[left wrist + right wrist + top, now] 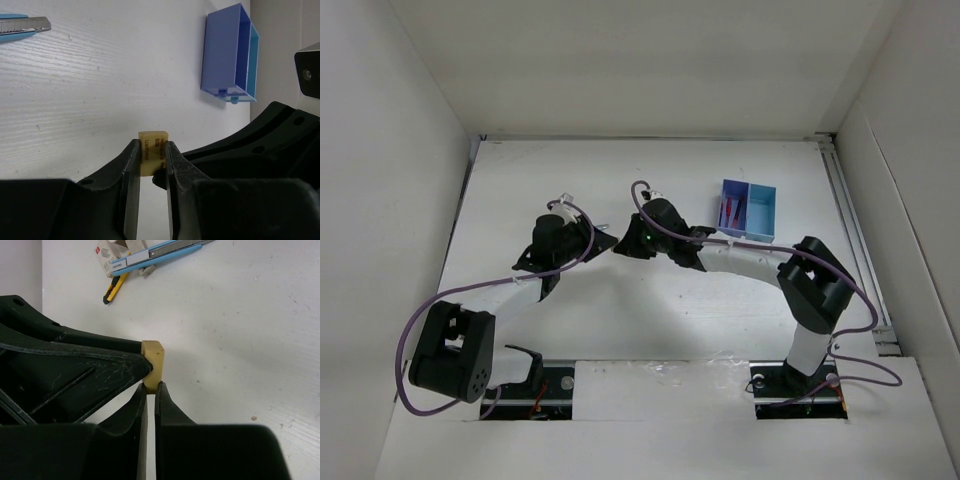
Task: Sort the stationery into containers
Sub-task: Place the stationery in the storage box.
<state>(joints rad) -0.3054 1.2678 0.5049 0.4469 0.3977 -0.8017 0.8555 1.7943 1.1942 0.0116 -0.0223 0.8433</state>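
The eraser needs to get over the cyan container (760,212), which is empty, so my right gripper must first carry it past the pens in the dark blue container.
A tan eraser (151,142) is held above the table between both grippers. My left gripper (152,152) is shut on its flat sides. My right gripper (151,386) is shut on the eraser's (154,362) lower end, with the left finger (100,370) pressed beside it. In the top view the left gripper (603,243) and right gripper (623,243) meet tip to tip at the table's middle, hiding the eraser. The joined containers, dark blue (733,205) and cyan (762,212), stand to the right, and they also show in the left wrist view (222,55). Red pens (731,212) lie in the dark blue one.
A light-blue utility knife (160,252), a small yellow-and-black cutter (114,289) and a white block (107,252) lie together on the table. The knife's tip also shows in the left wrist view (22,24). White walls enclose the table on three sides.
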